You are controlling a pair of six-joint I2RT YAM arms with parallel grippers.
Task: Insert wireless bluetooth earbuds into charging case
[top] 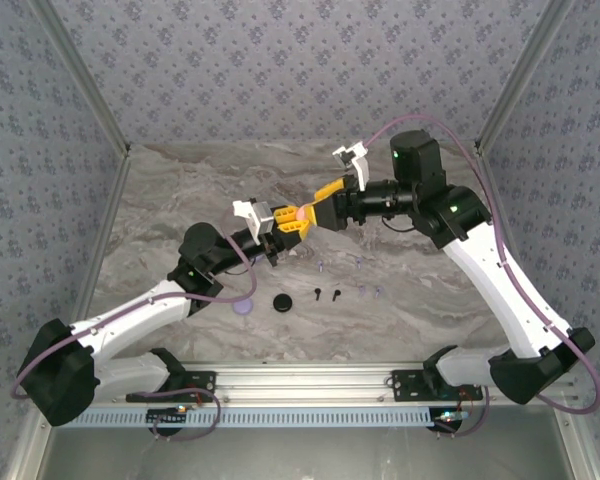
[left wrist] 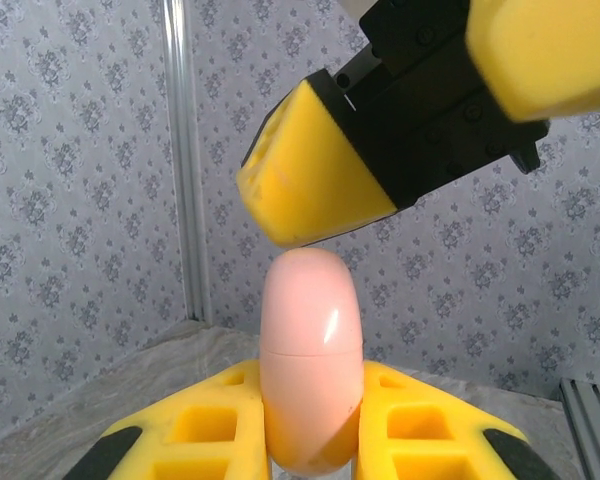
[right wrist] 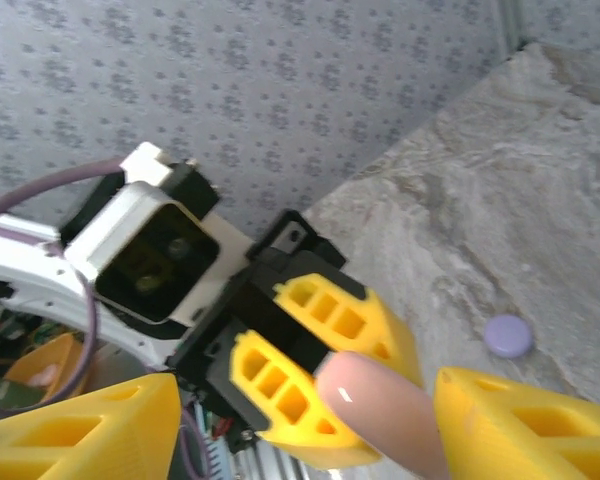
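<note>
Next, my left gripper turns downward and lowers the pale pink case onto the marble, outward of a lavender case.
My left gripper is shut on a pale pink charging case, held out sideways toward my right gripper above the table with its lid seam closed. My right gripper is open and straddles the case's free end. One of its yellow fingers hangs just over the case top. On the table lie tiny black earbuds, lavender earbuds and paler earbuds farther back.
A round lavender case and a round black case lie on the marble table in front of the left arm. Patterned walls close in the back and sides. A metal rail runs along the near edge.
</note>
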